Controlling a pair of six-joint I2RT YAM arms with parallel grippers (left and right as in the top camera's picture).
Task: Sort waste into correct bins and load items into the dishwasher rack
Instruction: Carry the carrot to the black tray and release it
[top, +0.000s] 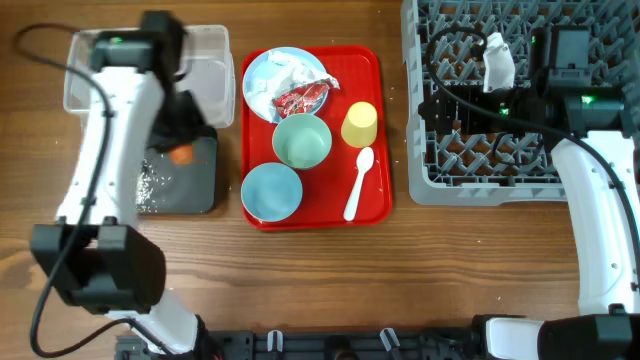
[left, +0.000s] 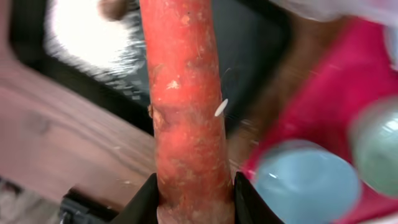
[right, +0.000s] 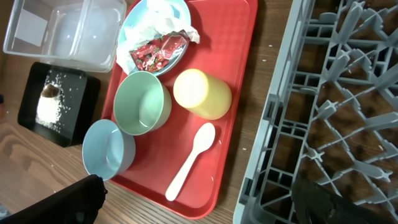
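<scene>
My left gripper draws the orange carrot back next and lowers it beside the white rice (right: 50, 109), since the black tray (top: 195, 195) already holds food scraps.
My left gripper (left: 194, 199) is shut on the orange carrot (left: 186, 106) and holds it above the black tray (top: 195, 195), which holds white rice (right: 50, 109) and a brown lump (right: 50, 91). The clear tub (top: 205, 60) stands behind it. The blue plate (top: 262, 75) carries the napkin (top: 290, 68) and the red-and-silver wrapper (top: 302, 98). The green bowl (top: 301, 140), blue bowl (top: 271, 191), yellow cup (top: 360, 124) and white spoon (top: 358, 182) lie on the red tray. My right gripper (right: 193, 205) is open and empty at the left edge of the grey rack (top: 480, 180).
The red tray (top: 375, 190) sits between the bins and the rack. The left arm hides part of the tub and the black tray in the overhead view. Bare wooden table lies along the front.
</scene>
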